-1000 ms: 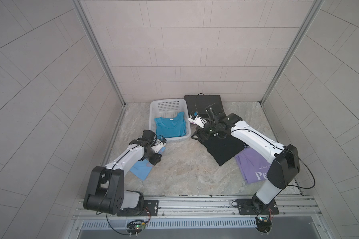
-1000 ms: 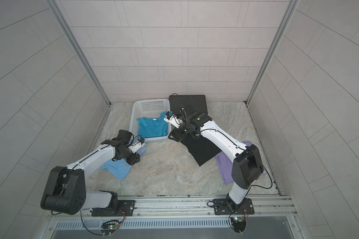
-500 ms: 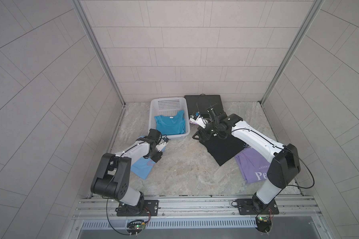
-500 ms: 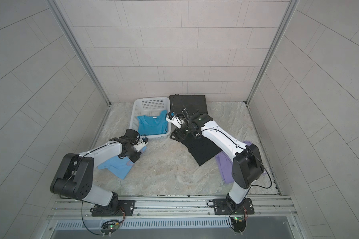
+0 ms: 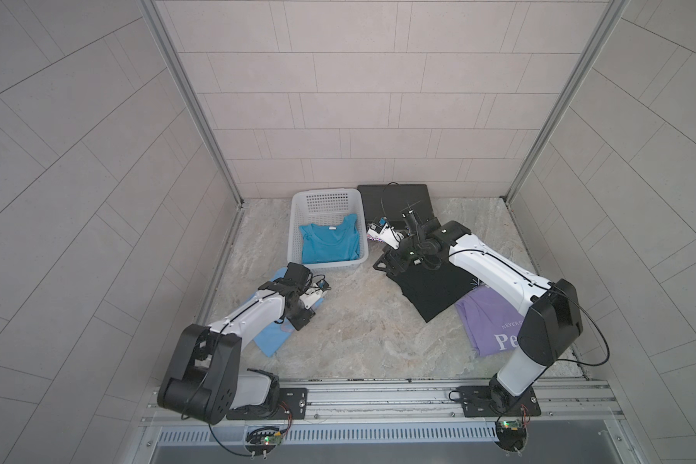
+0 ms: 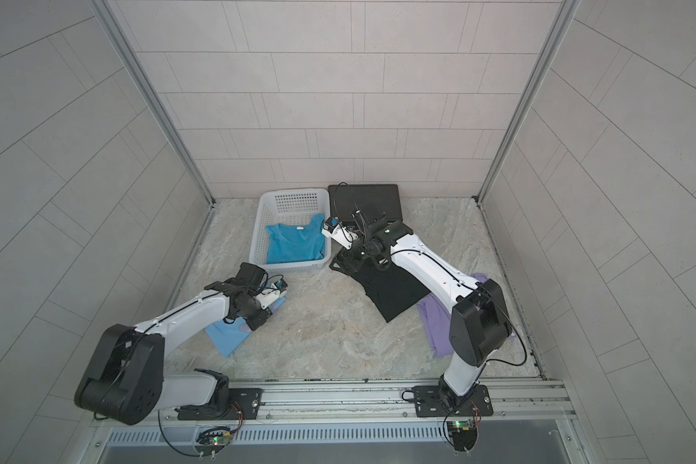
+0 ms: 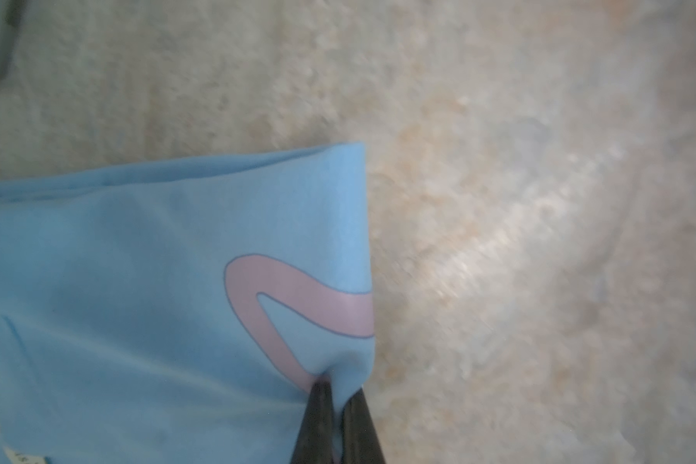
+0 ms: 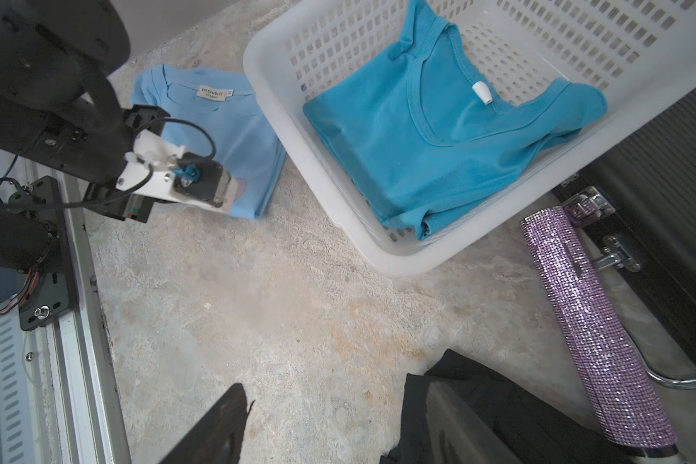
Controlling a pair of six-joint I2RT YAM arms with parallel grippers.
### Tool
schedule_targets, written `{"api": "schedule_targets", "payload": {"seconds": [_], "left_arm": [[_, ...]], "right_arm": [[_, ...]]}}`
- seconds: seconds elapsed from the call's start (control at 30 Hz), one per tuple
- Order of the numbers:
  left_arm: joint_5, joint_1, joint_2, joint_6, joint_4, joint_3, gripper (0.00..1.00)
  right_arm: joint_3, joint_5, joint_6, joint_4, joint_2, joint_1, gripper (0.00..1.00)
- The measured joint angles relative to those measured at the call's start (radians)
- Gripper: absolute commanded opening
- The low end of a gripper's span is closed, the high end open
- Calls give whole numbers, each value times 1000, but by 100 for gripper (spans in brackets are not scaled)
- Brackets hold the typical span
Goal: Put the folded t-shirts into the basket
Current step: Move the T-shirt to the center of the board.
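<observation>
The floor is bare and clear between my left gripper and the black t-shirt (image 5: 434, 293), so my left gripper will next drag the light blue t-shirt's folded edge toward the black t-shirt and let go there.
The white basket (image 5: 327, 195) (image 6: 294, 201) (image 8: 394, 261) at the back holds a teal t-shirt (image 5: 330, 243) (image 6: 296, 245) (image 8: 438, 136). In front of it a light blue t-shirt with a pink graphic (image 5: 272, 337) (image 6: 228, 335) (image 7: 137, 281) (image 8: 234, 120) lies on the floor. My left gripper (image 5: 300, 321) (image 7: 340, 387) is shut on that shirt's folded edge. My right gripper (image 5: 390, 265) (image 8: 334, 385) is open, with one finger over the corner of the black t-shirt (image 5: 434, 293) (image 6: 390, 291) (image 8: 479, 385) and the other over bare floor. The lavender t-shirt (image 5: 487, 321) (image 6: 434, 321) lies partly under the right arm.
A flat black briefcase (image 5: 394, 197) (image 6: 364, 199) lies at the back, right of the basket. A glittery purple roll (image 8: 591, 321) lies between them. The metal rail (image 5: 378, 395) runs along the front, and tiled walls close in the floor.
My left gripper has closed on the light blue t-shirt's edge, and the left arm has dragged it a little toward the front. The right arm has barely shifted and its gripper stays open.
</observation>
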Motion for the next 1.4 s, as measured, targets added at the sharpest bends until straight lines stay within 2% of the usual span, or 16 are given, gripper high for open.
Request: {"api": "schedule_targets", "payload": {"seconds": [0.13,0.27,0.4,0.57,0.67,0.83,0.97,1.07,1.17,1.3,1.4], "left_arm": [[59,-79,-80,67,-65,-8,8],[102,-233,-74,109,-91,6,8],[101,-396,43,134,-97,79,8],[0,-589,267,146,-85,235,11],[-47,-665,320,152,-76,289,19],[-53,-705,288,145,-95,295,46],[-54,-692,190,105,-140,295,57],[-29,-634,101,59,-181,296,65],[31,-464,-2,23,-207,285,77],[88,-171,-134,-20,-195,217,79],[116,-11,-177,-52,-193,153,83]], "right_arm": [[0,-52,16,-3,2,-68,74],[9,-101,43,-28,19,-168,74],[-12,-90,47,-54,22,-214,74],[-93,-63,53,-72,19,-219,74],[-128,-55,62,-80,19,-232,74],[-183,-76,79,-71,17,-243,74],[-211,-108,93,-53,17,-217,74],[-222,-123,112,-11,18,-158,74],[-264,-130,175,85,19,-97,74],[-404,-128,335,315,19,-50,74],[-512,-99,445,468,20,-21,74]]}}
